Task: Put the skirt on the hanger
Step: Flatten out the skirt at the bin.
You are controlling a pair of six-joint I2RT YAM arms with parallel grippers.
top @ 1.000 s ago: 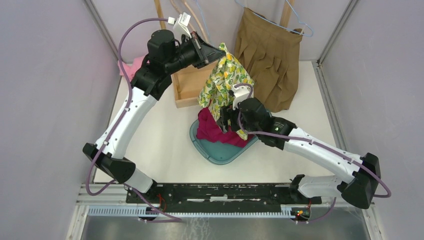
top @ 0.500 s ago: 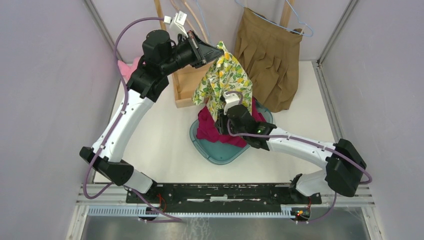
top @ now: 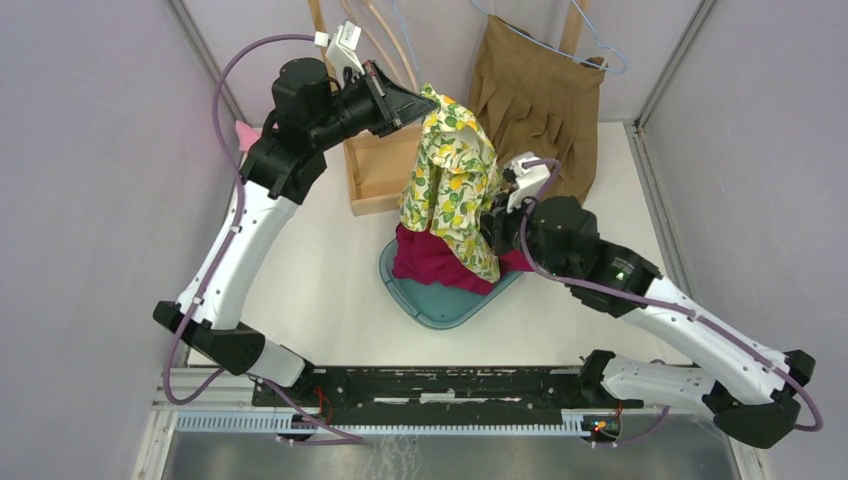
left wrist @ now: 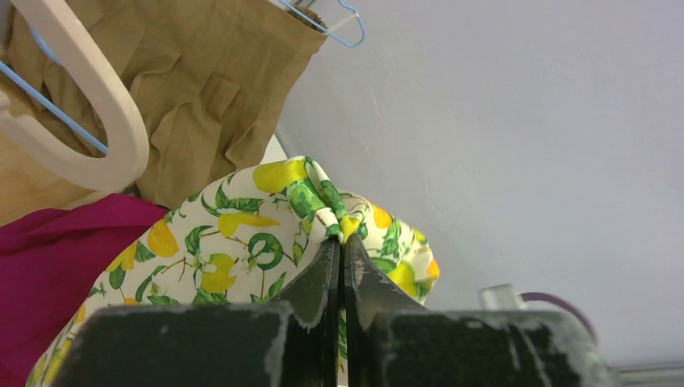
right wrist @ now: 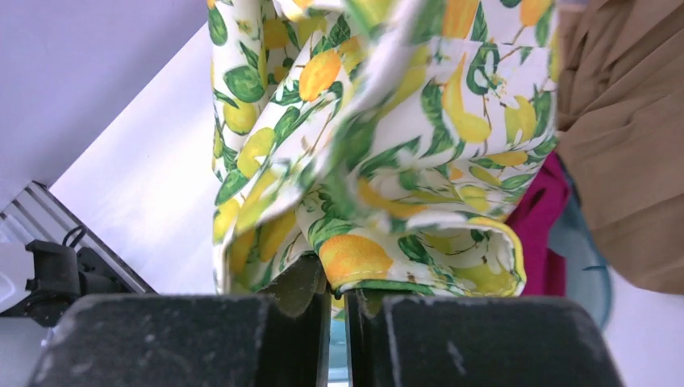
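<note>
My left gripper holds the skirt, which hangs bunched. It will next move down and back, to the left in the top view, and let go of the skirt.
The lemon-print skirt point(top: 455, 180) hangs in the air over the tray, and my left gripper point(top: 425, 97) is shut on its top edge. In the left wrist view the jaws point(left wrist: 339, 240) pinch a bunched fold of the skirt point(left wrist: 242, 242). My right gripper point(top: 492, 225) is at the skirt's right side, lower down. Its jaws point(right wrist: 335, 282) are closed on a hemmed edge of the skirt point(right wrist: 387, 121). A wooden hanger point(top: 385, 45) hangs at the back left of the skirt, and it also shows in the left wrist view point(left wrist: 105, 137).
A brown pleated skirt point(top: 540, 110) hangs on a blue wire hanger point(top: 600, 45) at the back right. A magenta garment point(top: 430, 260) lies in the teal tray point(top: 440, 305) under the skirt. The wooden stand base point(top: 380, 170) sits behind the tray. A pink cloth point(top: 250, 135) lies far left.
My right gripper has moved from the skirt's front to its right side and closed on the fabric. The left gripper has shifted slightly up and left with the skirt.
</note>
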